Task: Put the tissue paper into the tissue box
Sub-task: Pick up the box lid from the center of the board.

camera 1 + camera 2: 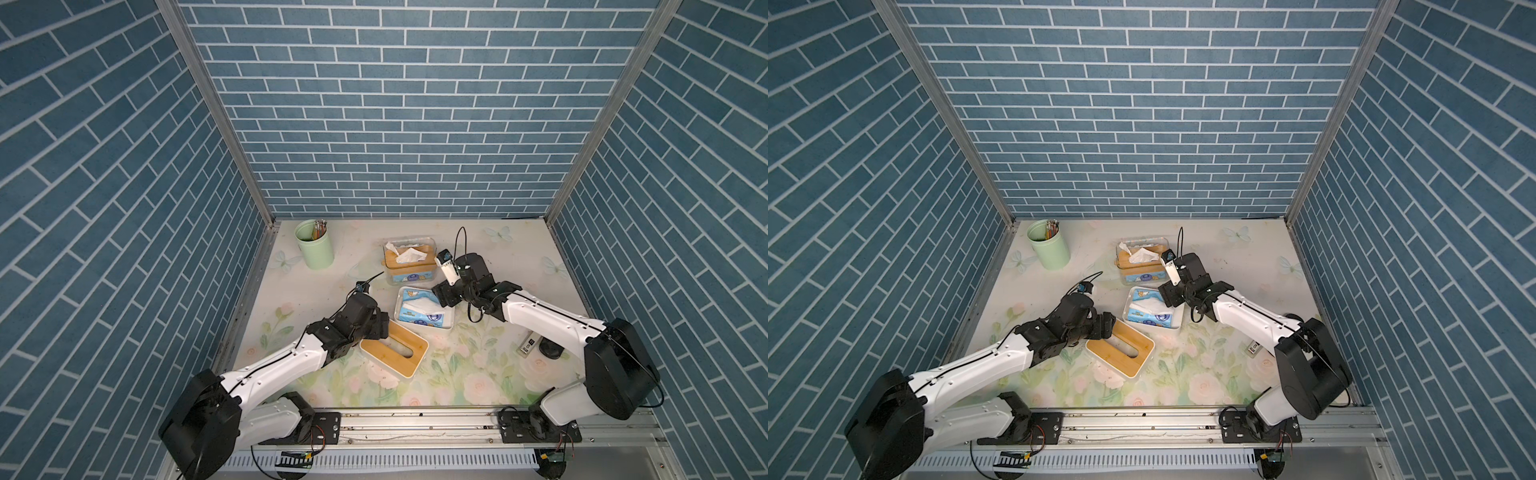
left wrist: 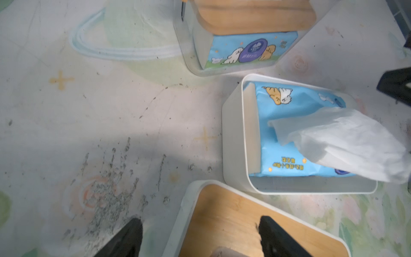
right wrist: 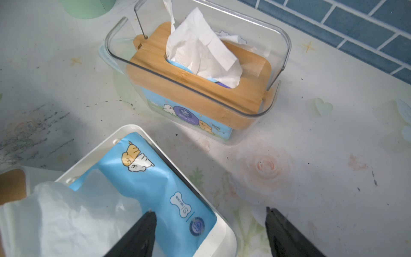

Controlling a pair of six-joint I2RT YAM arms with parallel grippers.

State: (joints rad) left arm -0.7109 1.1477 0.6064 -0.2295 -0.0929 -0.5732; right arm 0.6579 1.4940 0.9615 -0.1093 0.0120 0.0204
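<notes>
The uncovered box already holds the pack, so my right gripper will next move back from it and down onto the lid's near long strip point(image 1: 388, 357) beside the slot.
The white tissue box point(image 1: 424, 325) point(image 1: 1152, 328) sits mid-table without its lid. A blue tissue paper pack point(image 1: 419, 318) point(image 2: 273, 111) point(image 3: 160, 184) lies inside it, and a loose white sheet point(image 2: 347, 142) point(image 3: 66, 218) sticks out. The bamboo-topped lid point(image 1: 386, 353) point(image 1: 1113, 345) point(image 2: 231, 213) lies on the table in front of the box. My left gripper point(image 1: 384, 328) point(image 2: 200, 220) is open and straddles the lid's edge. My right gripper point(image 1: 442, 297) point(image 3: 210, 211) is open at the box's far right corner, with one finger over the pack and the other outside the wall point(image 3: 224, 231).
A clear tissue holder point(image 1: 409, 259) point(image 3: 200, 93) with a bamboo lid and a tissue sticking up stands just behind the white box. A green cup of pencils point(image 1: 314, 245) stands at the back left. A small device point(image 1: 527, 346) and a black disc point(image 1: 550, 349) lie under the right arm.
</notes>
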